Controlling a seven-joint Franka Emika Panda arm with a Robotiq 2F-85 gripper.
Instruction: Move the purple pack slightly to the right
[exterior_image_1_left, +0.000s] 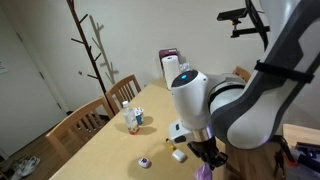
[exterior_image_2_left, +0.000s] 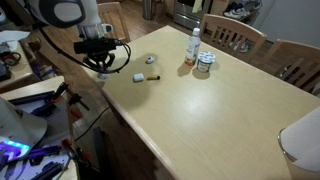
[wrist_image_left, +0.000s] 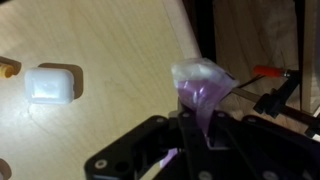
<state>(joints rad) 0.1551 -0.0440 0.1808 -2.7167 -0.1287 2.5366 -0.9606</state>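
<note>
The bare table near the white box is below my gripper, inside the table's edge. I need to turn my gripper in over the table next, bring the pack down and then release it.
The purple pack (wrist_image_left: 203, 88) is a soft lilac packet pinched between my gripper's (wrist_image_left: 195, 128) fingers in the wrist view. It sticks out past the fingertips, over the table's edge. In an exterior view the gripper (exterior_image_1_left: 208, 158) hangs at the near table edge with the pack (exterior_image_1_left: 205, 172) below it. In an exterior view the gripper (exterior_image_2_left: 103, 62) is at the table's left edge, and the pack (exterior_image_2_left: 102, 73) shows faintly at its tips.
A small white box (wrist_image_left: 50, 85) lies on the table beside the gripper, also seen in both exterior views (exterior_image_1_left: 179, 155) (exterior_image_2_left: 137, 78). A tiny disc (exterior_image_1_left: 145, 162), a bottle (exterior_image_2_left: 193, 48) and a cup (exterior_image_2_left: 204, 65) stand farther in. Wooden chairs (exterior_image_1_left: 90, 118) surround the table.
</note>
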